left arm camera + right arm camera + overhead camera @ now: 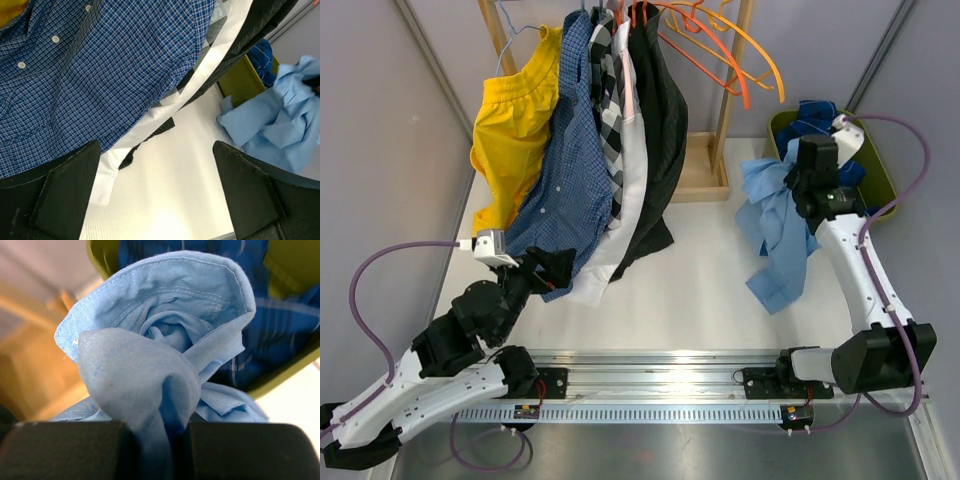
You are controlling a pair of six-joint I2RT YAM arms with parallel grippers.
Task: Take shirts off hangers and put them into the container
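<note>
The light blue shirt's tail still hangs outside the olive-green container, so my right gripper will next move outward over the container, lower the shirt inside and release it.
Yellow shorts and several shirts hang on the rack: dark blue check, black-and-white check, white and black. Bare orange hangers hang to their right. My left gripper is open at the hem of the dark blue check shirt, with the white shirt's hem and the table between its fingers. My right gripper is shut on a light blue shirt, bunched up at the near left edge of the olive-green container. The shirt's tail drapes down onto the table.
A dark blue shirt lies inside the container. The wooden rack's base and post stand between the hanging shirts and the container. Grey walls close in both sides. A metal rail runs along the near edge.
</note>
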